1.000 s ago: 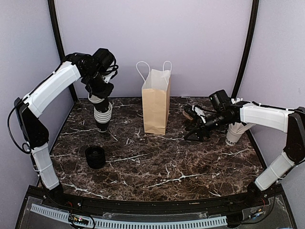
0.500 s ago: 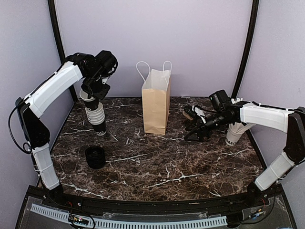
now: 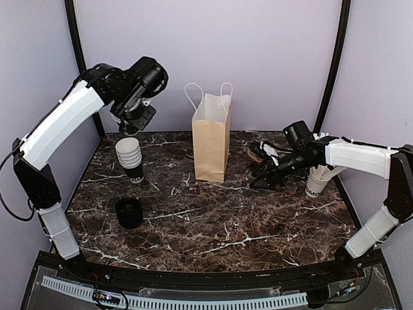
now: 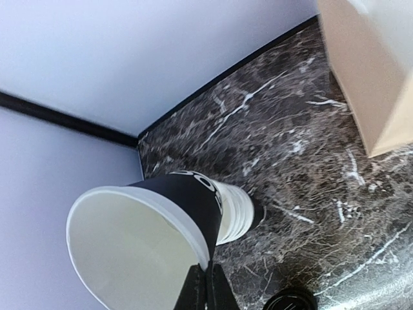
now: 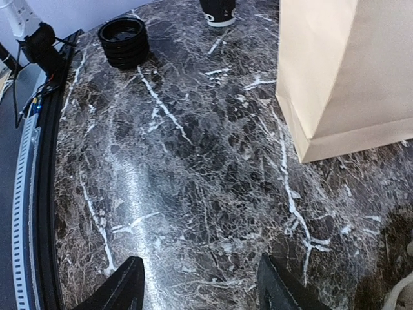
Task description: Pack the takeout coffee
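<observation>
The left gripper carries the cup over, back and down to release next. Clear marble before the bag lies below, to its right in the top view.
My left gripper (image 4: 208, 279) is shut on the rim of the takeout coffee cup (image 4: 174, 206), black outside, white inside, with no lid on it. It hangs just above the stack of lidless cups (image 3: 131, 160) at the back left of the table. In the top view the left gripper (image 3: 132, 126) is raised over that stack. The brown paper bag (image 3: 211, 139) stands upright at the back centre. My right gripper (image 5: 200, 265) is open and holds nothing, low over the marble to the right of the bag (image 5: 335, 71).
A stack of black lids (image 3: 129, 212) sits at front left, also in the right wrist view (image 5: 122, 40). A white cup of stirrers (image 3: 317, 181) stands at the right, behind my right arm. Small brown items (image 3: 258, 154) lie near the back right. Black posts frame the walls.
The left arm has risen and swung up with one cup, leaving the stack standing on the table. The right jaws have narrowed a little; that arm stays put.
</observation>
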You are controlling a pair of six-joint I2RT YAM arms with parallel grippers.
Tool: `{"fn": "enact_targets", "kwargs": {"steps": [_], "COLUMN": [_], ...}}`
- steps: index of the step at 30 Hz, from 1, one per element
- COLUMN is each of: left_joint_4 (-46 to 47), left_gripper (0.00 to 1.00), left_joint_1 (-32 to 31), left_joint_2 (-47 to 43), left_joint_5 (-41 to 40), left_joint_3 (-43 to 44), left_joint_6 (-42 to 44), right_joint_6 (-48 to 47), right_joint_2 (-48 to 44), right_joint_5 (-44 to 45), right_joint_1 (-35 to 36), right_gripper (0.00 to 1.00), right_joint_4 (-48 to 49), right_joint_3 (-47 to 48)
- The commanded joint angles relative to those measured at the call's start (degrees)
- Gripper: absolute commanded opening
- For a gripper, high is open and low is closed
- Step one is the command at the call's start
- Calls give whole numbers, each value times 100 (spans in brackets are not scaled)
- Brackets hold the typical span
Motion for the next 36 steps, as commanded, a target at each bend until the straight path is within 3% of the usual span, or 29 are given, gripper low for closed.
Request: {"fn": "enact_targets", "kwargs": {"steps": [1, 5, 9, 13, 19, 27, 36], "left_joint_4": [390, 367, 268, 493, 1218, 2037, 1985], "left_gripper": [0, 0, 0, 0, 0, 0, 0], "left_joint_1": [-1160, -1876, -2295, -2674, -3134, -3152, -3152], "left_joint_2": [35, 212, 236, 256, 568, 713, 980], "left_joint_5": [-255, -307, 763, 2419, 3510, 3513, 3192], "left_joint_3": [-341, -754, -865, -1300, -1781, -2222, -2322], "left_joint_6": [714, 807, 607, 574, 695, 779, 933], "right_joint_6": [502, 646, 646, 637, 783, 809, 807], "right_joint_2": [-83, -69, -147, -138, -105, -149, -95], "right_joint_5": [757, 1043, 1014, 1005, 1132, 1014, 926], "right_joint_1": [-99, -221, -385, -491, -530, -536, -532], "right_gripper": [60, 60, 60, 61, 61, 61, 61], "right_joint_4": [348, 381, 488, 470, 631, 721, 737], "right_joint_3": [196, 256, 136, 165, 118, 0, -34]}}
